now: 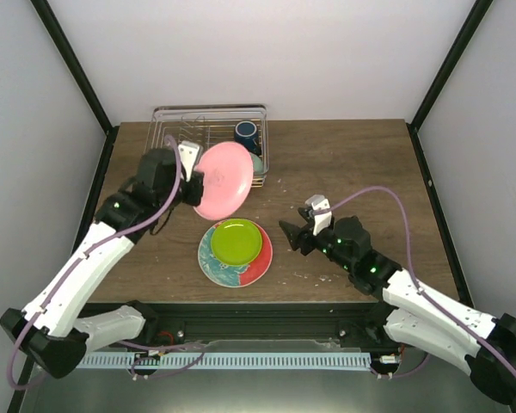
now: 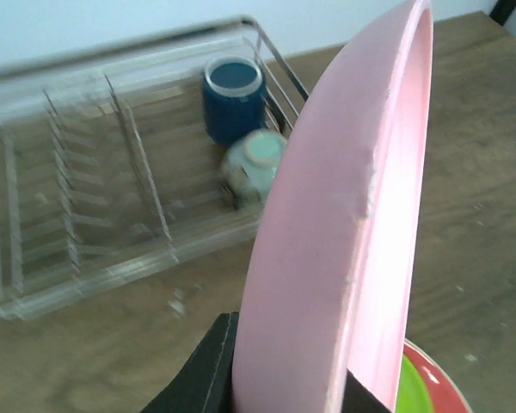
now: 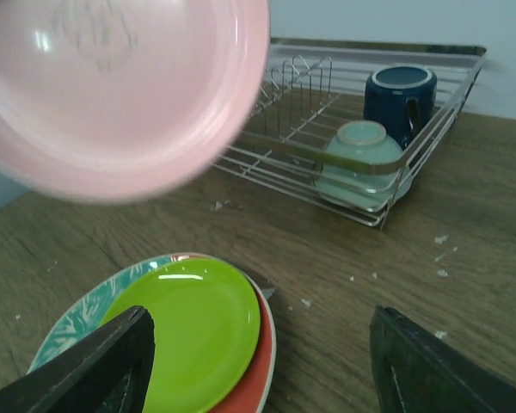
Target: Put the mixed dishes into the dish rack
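My left gripper needs to swing outward next, turn the pink plate [image 1: 222, 179] over the rack's empty plate-slot wires, lower it and let go, because those wires are outward and below.
My left gripper [image 1: 195, 185] is shut on the rim of the pink plate [image 1: 222, 179], which it holds tilted on edge above the table, just in front of the dish rack [image 1: 208, 138]. In the left wrist view the pink plate [image 2: 344, 215] fills the middle, clamped between my fingers [image 2: 208, 366]. The dark blue cup [image 1: 246, 133] and the mint-green bowl [image 1: 257, 163] sit in the rack's right end. The lime-green plate [image 1: 236, 241] lies on the floral plate [image 1: 219, 262] on the table. My right gripper [image 1: 292, 237] stands open and empty just right of that stack, with the lime-green plate [image 3: 189, 331] by its left finger [image 3: 103, 366].
The rack's plate-slot tines [image 2: 86, 206] on its left side hold nothing. Small white crumbs [image 3: 439, 249] are scattered on the brown wooden table [image 1: 344, 163]. Black frame posts [image 1: 73, 64] rise at the table's back corners.
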